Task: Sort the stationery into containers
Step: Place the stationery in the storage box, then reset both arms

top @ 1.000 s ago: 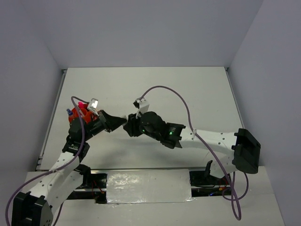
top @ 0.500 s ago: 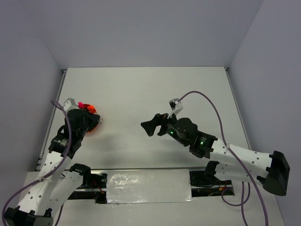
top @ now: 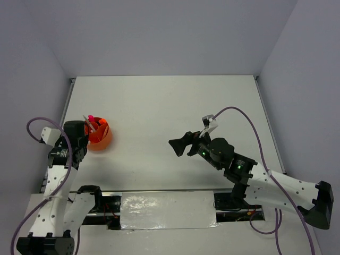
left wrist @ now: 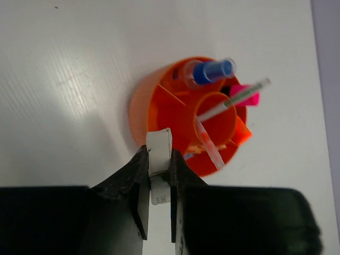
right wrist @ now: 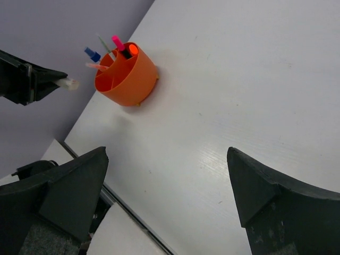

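The robot will next move its left gripper down toward the tub's empty section (left wrist: pixel 172 118) and release the white block (left wrist: pixel 159 151) there, because that open space is below the gripper and clear of the pens.
The round orange tub (top: pixel 100 136) stands at the table's left, with inner dividers. In it stand a clear bottle with a blue top (left wrist: pixel 212 70), a pink-capped highlighter (left wrist: pixel 245 95), a thin grey pen (left wrist: pixel 234 101) and a thin orange pen (left wrist: pixel 210 146). My left gripper (left wrist: pixel 158 159) is shut on a white block (left wrist: pixel 159 151), just over the tub's near rim (left wrist: pixel 141 106). From the right wrist the block (right wrist: pixel 69 83) shows left of the tub (right wrist: pixel 133 79). My right gripper (top: pixel 178 146) hovers over the table's middle, open, with nothing between its fingers.
The white table (top: pixel 170 106) is boxed in by grey walls at the back and both sides. A metal rail (right wrist: pixel 133 223) runs along the near edge, below my right gripper (right wrist: pixel 167 154).
The two grippers met at the table's middle a second ago. The left arm has swung back left to the tub with the white block; the right arm has drawn back right and opened wide.
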